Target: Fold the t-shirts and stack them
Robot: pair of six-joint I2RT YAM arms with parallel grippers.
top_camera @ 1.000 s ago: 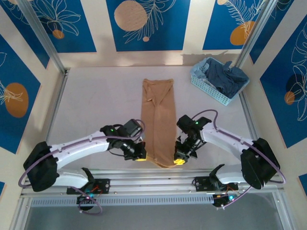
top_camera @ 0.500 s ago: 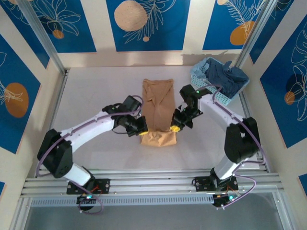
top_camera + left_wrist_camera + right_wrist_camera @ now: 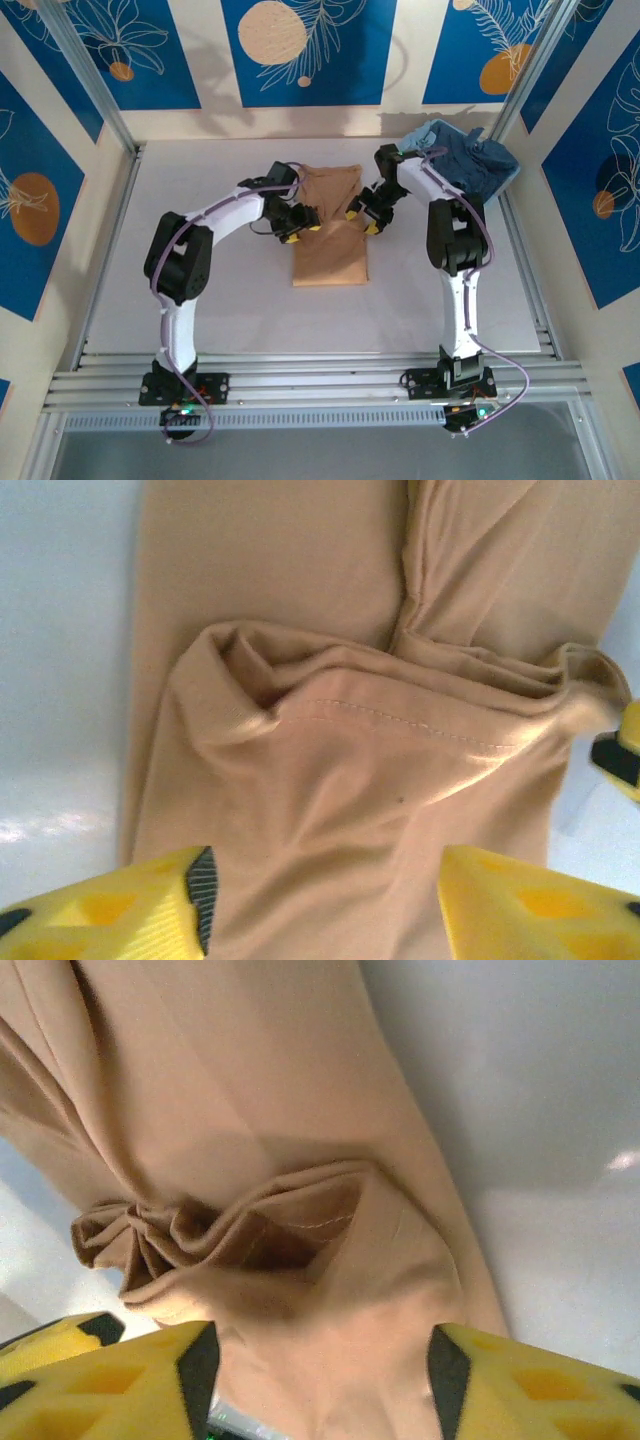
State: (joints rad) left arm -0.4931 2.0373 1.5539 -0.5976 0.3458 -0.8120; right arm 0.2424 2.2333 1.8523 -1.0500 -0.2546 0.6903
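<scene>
I need to move my left gripper back toward my base next and down to the shirt's near corner (image 3: 296,283), because the folded near edge lies flat there.
The tan-orange t-shirt (image 3: 331,252) lies plain side up mid-table, its near third folded over onto the middle with a bunched hem (image 3: 400,715) on top. My left gripper (image 3: 299,230) hovers at the fold's far left corner and my right gripper (image 3: 362,220) at its far right corner. Both are open. In the left wrist view my gripper (image 3: 325,910) spreads wide over loose cloth (image 3: 330,810). The right gripper (image 3: 318,1380) does the same above the rumpled corner (image 3: 250,1240). The dark blue t-shirt (image 3: 468,165) is heaped in the basket.
The light-blue lattice basket (image 3: 412,148) stands at the far right corner, just beyond my right arm. Bare grey table (image 3: 200,300) surrounds the folded shirt. Metal frame rails (image 3: 110,240) border the table's sides.
Both grippers carried the shirt's near edge away from the bases partway to the far end, cutting its length by about a third. Their jaws, shut on the cloth earlier, now stand apart and the cloth lies loose.
</scene>
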